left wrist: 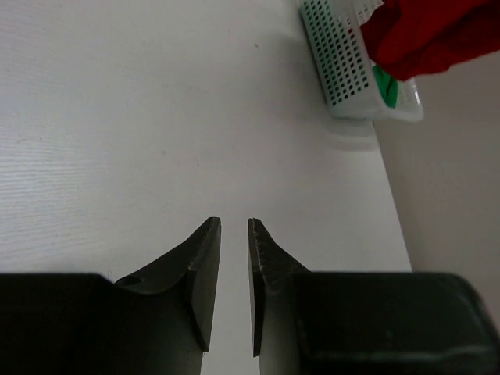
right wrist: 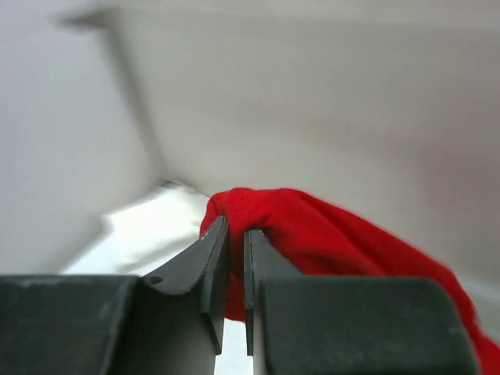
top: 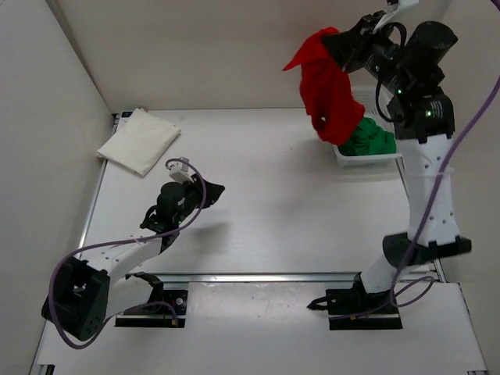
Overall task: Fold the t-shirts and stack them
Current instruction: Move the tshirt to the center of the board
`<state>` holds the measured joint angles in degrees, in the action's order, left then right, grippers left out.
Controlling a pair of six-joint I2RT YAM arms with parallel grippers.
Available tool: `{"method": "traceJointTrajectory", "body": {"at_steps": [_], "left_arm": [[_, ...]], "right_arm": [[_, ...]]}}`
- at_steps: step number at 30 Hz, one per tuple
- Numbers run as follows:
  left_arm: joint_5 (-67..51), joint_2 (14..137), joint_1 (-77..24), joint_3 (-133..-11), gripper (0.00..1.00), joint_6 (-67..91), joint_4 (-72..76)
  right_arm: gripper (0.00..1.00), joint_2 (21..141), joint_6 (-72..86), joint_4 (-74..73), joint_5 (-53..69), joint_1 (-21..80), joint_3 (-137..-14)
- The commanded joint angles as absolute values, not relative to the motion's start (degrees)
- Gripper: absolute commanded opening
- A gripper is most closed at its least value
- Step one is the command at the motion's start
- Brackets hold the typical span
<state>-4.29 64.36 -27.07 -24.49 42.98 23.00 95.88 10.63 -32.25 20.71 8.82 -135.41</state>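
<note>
My right gripper swings the red t-shirt away from the basket next and goes down to the table beside it, since the middle of the table lies bare.
My right gripper (top: 332,41) is raised high at the back right and is shut on a bunch of the red t-shirt (top: 332,86), which hangs down over the basket. In the right wrist view the jaws (right wrist: 236,226) pinch the red cloth (right wrist: 328,234). The green t-shirt (top: 371,139) lies crumpled in the basket and also shows in the left wrist view (left wrist: 385,84). The white t-shirt (top: 139,141) lies folded at the back left of the table. My left gripper (top: 212,189) hovers low at the left-centre, its jaws (left wrist: 234,223) nearly together with nothing between them.
The white lattice basket (top: 367,161) stands at the back right against the wall and shows in the left wrist view (left wrist: 336,62). White walls close the left, back and right sides. A metal rail (top: 258,277) runs along the table's near edge.
</note>
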Motion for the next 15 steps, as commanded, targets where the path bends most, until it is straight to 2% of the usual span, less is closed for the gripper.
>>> {"method": "traceJointTrajectory", "body": {"at_steps": [1,3,6,9,12,15], "left_arm": [[-5.18,61.18,-23.83,-23.91,0.32,46.84,24.52],[-5.72,60.12,-21.28,-22.24,0.31,47.89,24.44],[-4.84,58.10,-19.87,-20.83,0.31,48.87,23.56],[-4.31,55.47,-18.55,-19.17,0.32,49.31,23.20],[-4.83,52.31,-14.78,-17.50,0.32,50.01,22.50],[-5.28,49.76,-11.44,-16.17,0.33,50.71,22.50]], "right_arm": [[0.00,86.87,14.31,-11.40,30.57,13.35,-124.22],[0.00,86.74,17.74,-7.66,35.48,13.27,-125.93],[0.00,91.12,26.79,-3.28,43.74,9.86,-134.98],[0.00,93.60,34.44,0.95,48.94,7.38,-135.09],[0.00,90.71,35.24,4.99,49.39,7.21,-122.56],[0.00,89.13,37.26,14.19,50.97,7.12,-99.40]]}}
